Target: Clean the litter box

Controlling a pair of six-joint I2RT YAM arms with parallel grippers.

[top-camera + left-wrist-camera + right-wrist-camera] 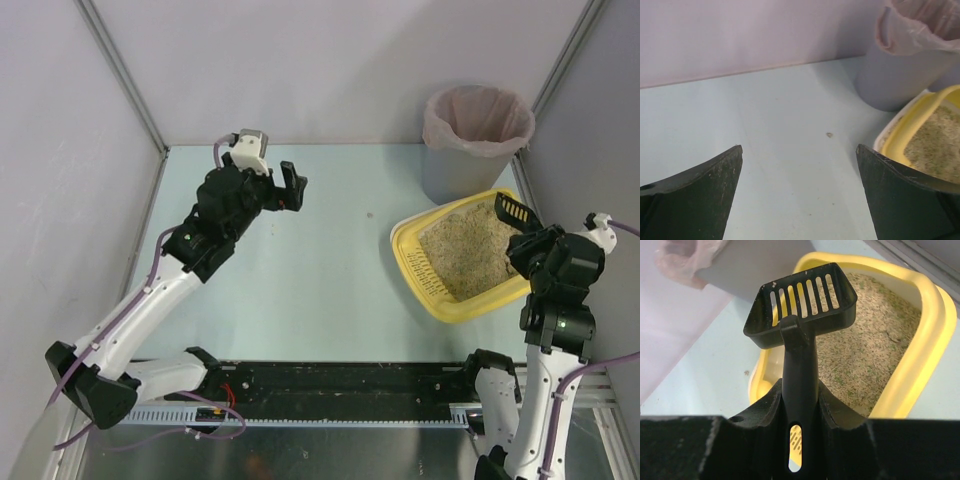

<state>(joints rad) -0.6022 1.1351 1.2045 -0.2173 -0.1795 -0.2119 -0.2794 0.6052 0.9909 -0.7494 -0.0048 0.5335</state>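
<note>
My right gripper should next bring the empty scoop down toward the left in the top view, onto the litter [469,249] [863,346], because the scoop is still above the litter box's rim.
The yellow litter box [408,247] lies at the right of the table with beige litter [466,250] inside; its rim [900,135] and litter also show in the left wrist view. My right gripper [801,390] is shut on the handle of a black slotted scoop [802,302], whose empty head hangs above the litter box [935,330]. In the top view the scoop [512,209] sticks out over the box's far right rim from the right gripper [528,245]. My left gripper [290,186] hovers open over the table's back left, empty, its fingers [710,190] wide apart.
A grey round bin [470,150] with a pink bag liner stands behind the litter box, near the back wall; it also shows as the bin [905,65] in the left wrist view. A small speck [829,134] lies on the table. Walls enclose the table on three sides.
</note>
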